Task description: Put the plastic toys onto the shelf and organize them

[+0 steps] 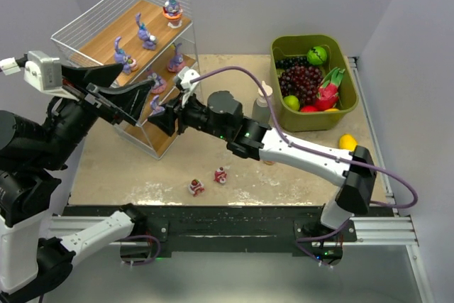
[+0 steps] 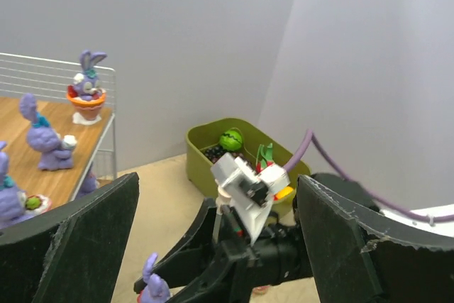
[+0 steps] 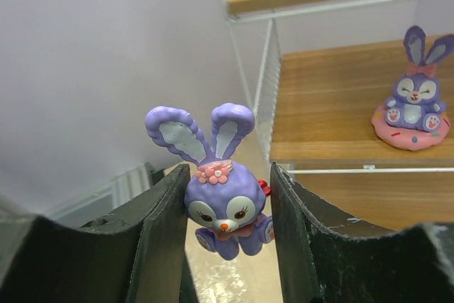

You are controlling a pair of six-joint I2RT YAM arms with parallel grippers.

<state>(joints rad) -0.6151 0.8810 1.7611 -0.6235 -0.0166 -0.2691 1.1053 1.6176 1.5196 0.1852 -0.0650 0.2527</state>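
Note:
The right gripper goes to the right in its wrist view next and releases the held bunny on bare shelf board (image 3: 311,143) beside the pink-based bunny.
The shelf (image 1: 106,39) stands at the back left, its boards also showing in the right wrist view (image 3: 333,104) and the left wrist view (image 2: 18,136). Three purple bunnies stand on its top tier, one on an orange base (image 1: 172,6); two more (image 1: 176,58) are on the middle tier. My right gripper (image 1: 159,111) is shut on a purple bunny (image 3: 225,200), held in the air by the shelf's lower front; that bunny also shows in the left wrist view (image 2: 152,285). My left gripper (image 1: 131,84) is wide open and empty, in front of the shelf just above the right gripper. Two red-and-white pieces (image 1: 196,187) (image 1: 220,174) lie on the table near the front.
An olive-green bin (image 1: 319,120) at the back right holds grapes (image 1: 303,79), a green apple (image 1: 317,55) and a dragon fruit (image 1: 328,94). A yellow lemon-shaped fruit (image 1: 347,142) lies beside it. A bunny on a pink base (image 3: 415,108) sits on the tier beyond the held bunny.

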